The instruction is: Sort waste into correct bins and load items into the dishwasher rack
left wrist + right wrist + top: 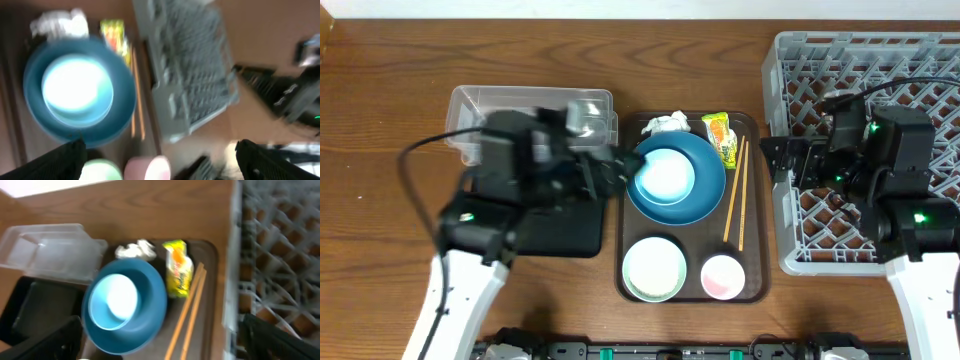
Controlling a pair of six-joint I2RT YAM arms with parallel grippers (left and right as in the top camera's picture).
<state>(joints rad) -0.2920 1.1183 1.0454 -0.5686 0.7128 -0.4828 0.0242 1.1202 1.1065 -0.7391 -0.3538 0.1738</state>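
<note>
The pink cup's rim is uncovered at the front of the tray, so I will move my left gripper back past the plate (705,200), then down onto that cup's left rim.
On the brown tray (752,285) a dark-blue plate (705,200) holds a pale-blue bowl (666,176). Behind them lie the crumpled white tissue (664,123) and the yellow-green wrapper (720,137). The chopsticks (735,195) lie to the right. The green-rimmed white bowl (654,268) and the pink cup (722,276) are at the front. The grey rack (920,65) stands at the right. My left gripper (617,168) is open and empty at the plate's left edge, blurred. My right gripper (775,160) is open and empty at the rack's left wall. No rice grains are visible.
The clear tub (470,105) stands at the back left and the black tray (565,230) sits in front of it, both partly under my left arm. Bare wooden table (370,200) lies to the far left.
</note>
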